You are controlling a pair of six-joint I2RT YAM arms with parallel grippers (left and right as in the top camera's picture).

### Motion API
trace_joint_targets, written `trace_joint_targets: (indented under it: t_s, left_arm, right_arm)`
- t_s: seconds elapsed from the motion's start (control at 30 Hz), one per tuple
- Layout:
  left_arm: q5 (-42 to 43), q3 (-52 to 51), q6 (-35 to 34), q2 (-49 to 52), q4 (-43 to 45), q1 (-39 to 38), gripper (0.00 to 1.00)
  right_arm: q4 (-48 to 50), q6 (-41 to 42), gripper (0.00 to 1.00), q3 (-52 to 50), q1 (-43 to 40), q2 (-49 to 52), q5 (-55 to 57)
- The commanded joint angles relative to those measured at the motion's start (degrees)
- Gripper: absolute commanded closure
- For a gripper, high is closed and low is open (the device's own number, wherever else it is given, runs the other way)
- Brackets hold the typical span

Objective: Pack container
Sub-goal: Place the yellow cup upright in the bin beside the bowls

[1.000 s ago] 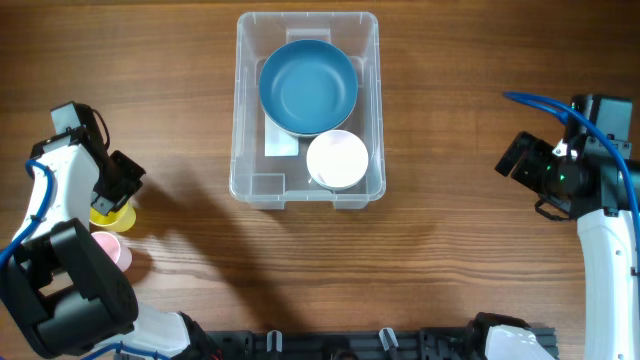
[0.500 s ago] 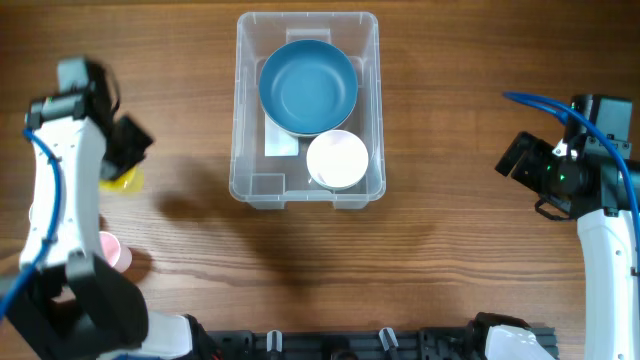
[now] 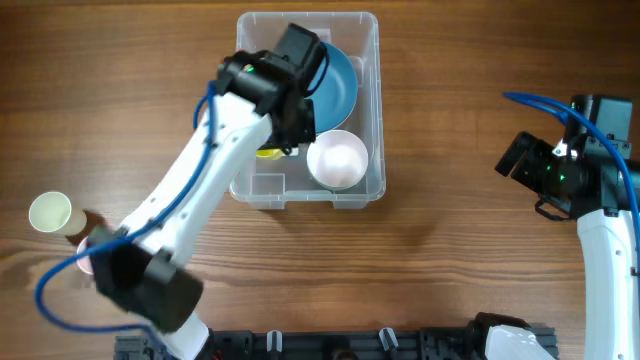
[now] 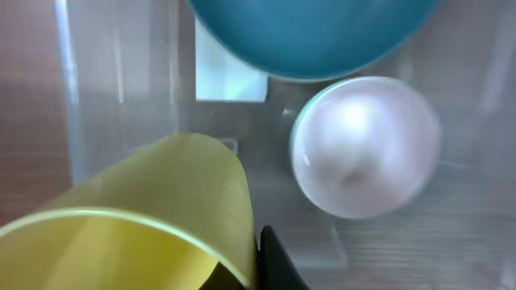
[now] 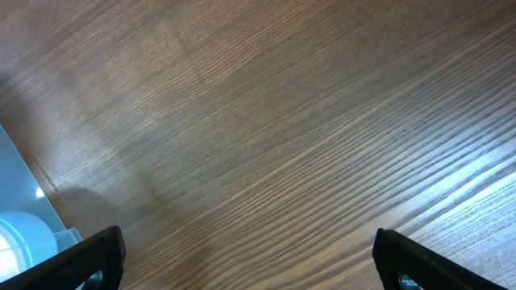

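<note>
Next, my left gripper moves down into the container's bare corner beside the white bowl and releases the yellow cup (image 3: pixel 267 152). Both bowls leave that part of the container's bottom open.
The clear rectangular container (image 3: pixel 370 60) stands at the table's back middle. It holds a blue bowl (image 3: pixel 340 85), a white bowl (image 3: pixel 337 160) and a white label (image 4: pixel 230 76). My left gripper (image 3: pixel 278 145) is over the container's left half, shut on a yellow cup (image 3: pixel 267 152). In the left wrist view the yellow cup (image 4: pixel 137 217) fills the lower left, with the blue bowl (image 4: pixel 306 32) and the white bowl (image 4: pixel 367 145) beyond it. My right gripper (image 3: pixel 513 160) is open and empty over bare wood at the right (image 5: pixel 258 266).
A pale cream cup (image 3: pixel 50 212) lies at the far left of the table. A pink cup (image 3: pixel 86 264) sits just below it, mostly hidden by my left arm. The container's corner shows at the right wrist view's lower left (image 5: pixel 24 217).
My left arm has swung from the table's far left to over the container, carrying the yellow cup. The cream cup at the left is now uncovered. The right arm has not moved.
</note>
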Motion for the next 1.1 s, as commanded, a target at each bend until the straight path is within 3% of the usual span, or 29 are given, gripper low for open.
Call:
trace_joint_targets:
  t_s: [0.0, 0.17, 0.4, 0.53, 0.6, 0.73, 0.8, 0.83, 0.97, 1.07]
  left_arm:
    - [-0.1, 0.4, -1.5, 6.1, -0.8, 0.4, 0.96]
    - [1.9, 0.2, 0.0, 13.7, 0.6, 0.5, 0.96]
    - [1.8, -10.8, 0.8, 13.9, 8.9, 1.1, 0.96]
    - [1.8, -11.5, 2.3, 13.9, 9.9, 1.4, 0.96]
    - [1.8, -11.4, 2.3, 13.8, 10.0, 1.4, 0.87]
    - [1.6, -8.2, 3.8, 9.7, 7.7, 2.3, 0.54]
    - [0.4, -5.5, 3.8, 4.6, 5.7, 3.4, 0.53]
    - [-1.0, -4.3, 3.8, 1.2, 4.2, 4.3, 0.41]
    - [-4.4, -3.9, 3.7, -15.8, -1.9, 12.2, 0.34]
    - [-4.6, -4.5, 2.8, -26.0, -9.7, 26.0, 0.3]
  right_arm:
    - [-0.1, -0.6, 0.0, -0.2, -0.2, 0.0, -1.0]
    - [-0.1, -0.7, 0.0, -0.2, -0.2, 0.0, -0.9]
    - [-0.1, -0.9, 0.0, -0.2, -0.2, 0.0, -0.9]
    - [-0.1, -0.9, 0.0, -0.2, -0.2, 0.0, -0.9]
    - [-0.1, -1.1, 0.0, -0.2, -0.2, 0.0, -0.9]
    - [-0.1, -1.2, 0.0, -0.2, -0.2, 0.0, -0.9]
    - [-0.1, -1.3, 0.0, -0.2, -0.2, 0.0, -0.9]
    - [-0.1, -1.3, 0.0, -0.2, -0.2, 0.0, -0.9]
    - [0.1, -1.2, 0.0, -0.2, -0.2, 0.0, -0.9]
    - [0.1, -1.3, 0.0, -0.2, -0.2, 0.0, -1.0]
